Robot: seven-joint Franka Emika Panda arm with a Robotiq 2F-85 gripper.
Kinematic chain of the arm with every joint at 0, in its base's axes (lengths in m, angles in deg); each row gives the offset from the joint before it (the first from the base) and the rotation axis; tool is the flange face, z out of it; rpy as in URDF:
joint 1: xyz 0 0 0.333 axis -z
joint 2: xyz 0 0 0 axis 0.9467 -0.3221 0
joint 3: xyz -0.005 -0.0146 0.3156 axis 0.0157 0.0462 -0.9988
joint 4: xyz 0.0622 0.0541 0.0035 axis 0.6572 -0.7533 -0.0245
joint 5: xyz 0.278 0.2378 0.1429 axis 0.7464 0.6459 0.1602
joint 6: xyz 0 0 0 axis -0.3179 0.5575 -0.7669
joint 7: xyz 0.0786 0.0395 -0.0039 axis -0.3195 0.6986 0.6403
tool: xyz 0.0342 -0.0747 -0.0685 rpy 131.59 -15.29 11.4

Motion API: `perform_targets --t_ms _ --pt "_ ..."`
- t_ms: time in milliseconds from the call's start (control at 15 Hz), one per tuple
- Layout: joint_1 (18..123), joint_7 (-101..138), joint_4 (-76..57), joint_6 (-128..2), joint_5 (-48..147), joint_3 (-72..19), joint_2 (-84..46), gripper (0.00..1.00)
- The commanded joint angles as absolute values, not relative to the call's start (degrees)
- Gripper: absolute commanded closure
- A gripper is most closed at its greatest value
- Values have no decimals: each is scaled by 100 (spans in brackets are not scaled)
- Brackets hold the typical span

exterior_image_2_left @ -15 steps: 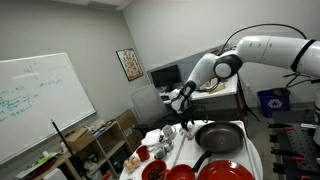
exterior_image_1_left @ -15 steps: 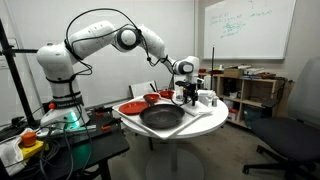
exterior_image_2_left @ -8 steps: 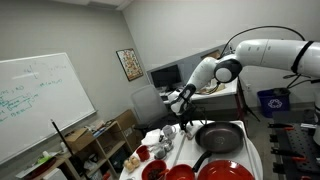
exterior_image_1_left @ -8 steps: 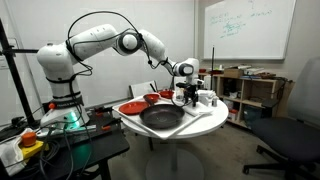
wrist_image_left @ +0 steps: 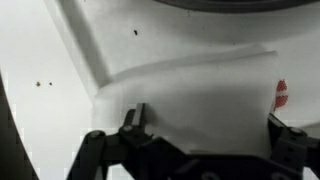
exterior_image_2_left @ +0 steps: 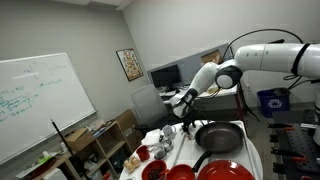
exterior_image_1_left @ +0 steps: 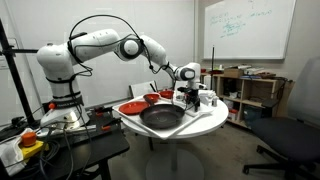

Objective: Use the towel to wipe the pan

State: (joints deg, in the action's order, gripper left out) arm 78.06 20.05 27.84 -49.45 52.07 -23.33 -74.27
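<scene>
My gripper stays low over the white towel [wrist_image_left: 200, 95] next and draws its wide fingers together onto it, because the towel already lies between the open fingers.
The large black pan [exterior_image_1_left: 160, 117] sits in the middle of the round white table [exterior_image_1_left: 212, 121]; it also shows in an exterior view [exterior_image_2_left: 218, 135], and its rim edges the top of the wrist view [wrist_image_left: 230, 3]. The white towel [wrist_image_left: 200, 95] lies flat on the table next to the pan, also seen in an exterior view [exterior_image_1_left: 205, 108]. My gripper [wrist_image_left: 207, 125] is open, its jaws wide apart, low over the towel with nothing in it. It hangs beside the pan's far side in both exterior views [exterior_image_1_left: 187, 98] [exterior_image_2_left: 186, 117].
A flat red plate [exterior_image_1_left: 133, 107] and small red bowls [exterior_image_1_left: 165, 96] stand on the table beside the pan; the plate also shows in an exterior view [exterior_image_2_left: 228, 172]. Small white items [exterior_image_1_left: 207, 97] sit near the towel. A shelf [exterior_image_1_left: 250, 90] and an office chair [exterior_image_1_left: 290, 140] stand around the table.
The gripper has moved slightly down and sideways toward the towel; pan and dishes have not moved.
</scene>
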Motion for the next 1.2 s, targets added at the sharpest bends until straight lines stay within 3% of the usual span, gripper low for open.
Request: perform_targets --t_ms 0,533,667,1133 --pt "7819 1927 3254 -4783 5117 -2328 -7735 26" --pt "7790 2023 3286 -4824 5182 -2334 -7705 87" --pt "7787 2063 3222 -4861 5186 -2349 -7646 98" --pt "7674 2296 1998 -5758 5152 -2345 -6606 96"
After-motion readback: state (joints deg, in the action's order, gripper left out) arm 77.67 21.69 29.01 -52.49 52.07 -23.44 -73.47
